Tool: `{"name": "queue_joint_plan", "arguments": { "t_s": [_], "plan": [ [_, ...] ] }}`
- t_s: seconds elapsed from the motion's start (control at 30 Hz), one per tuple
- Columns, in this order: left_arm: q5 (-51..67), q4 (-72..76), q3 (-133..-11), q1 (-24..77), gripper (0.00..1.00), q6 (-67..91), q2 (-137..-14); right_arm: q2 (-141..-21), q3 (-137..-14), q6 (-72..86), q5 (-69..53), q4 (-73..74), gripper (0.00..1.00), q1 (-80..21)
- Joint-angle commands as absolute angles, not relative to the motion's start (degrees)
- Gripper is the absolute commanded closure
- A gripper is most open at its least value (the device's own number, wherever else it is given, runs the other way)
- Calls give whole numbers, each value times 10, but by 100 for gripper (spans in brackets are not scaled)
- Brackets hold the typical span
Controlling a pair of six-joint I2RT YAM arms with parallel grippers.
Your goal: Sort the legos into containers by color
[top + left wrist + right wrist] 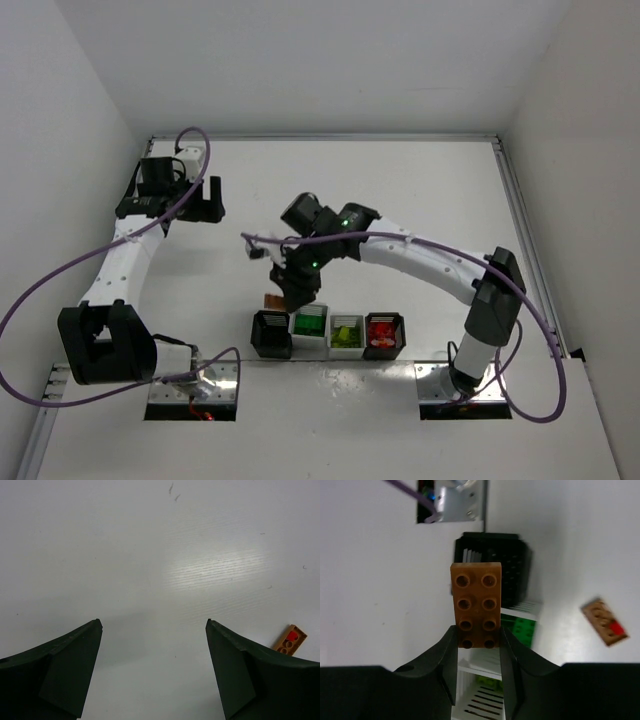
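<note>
My right gripper moves down and back next, bringing the orange-brown lego over the empty black bin, since the other bins hold green, yellow-green and red legos.
My right gripper is shut on an orange-brown two-by-four lego, held above the left end of the bin row; its fingertips clamp the brick's near end. The left black bin lies just beyond the held brick. The white bin holds dark green legos. The second white bin holds yellow-green ones, and the right black bin holds red ones. A small orange-brown lego with a red piece on it lies on the table by the left black bin. My left gripper is open and empty.
The small orange-brown lego also shows in the left wrist view and the right wrist view. Metal base plates sit at the near edge. White walls enclose the table on three sides.
</note>
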State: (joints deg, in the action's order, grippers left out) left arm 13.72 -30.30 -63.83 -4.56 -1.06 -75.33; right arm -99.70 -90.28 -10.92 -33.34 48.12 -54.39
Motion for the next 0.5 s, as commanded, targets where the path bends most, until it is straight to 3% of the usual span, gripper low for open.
{"name": "queue_joint_plan", "arguments": {
  "t_s": [0.0,0.47],
  "plan": [
    [142,-283,-636,-56,9,-17,-751,-997,-879,-101,-366,468,100,-582],
    [153,-283,-620,-67,9,-27,-751,-1097,-930,-93,-291,481,100,-665]
  ]
}}
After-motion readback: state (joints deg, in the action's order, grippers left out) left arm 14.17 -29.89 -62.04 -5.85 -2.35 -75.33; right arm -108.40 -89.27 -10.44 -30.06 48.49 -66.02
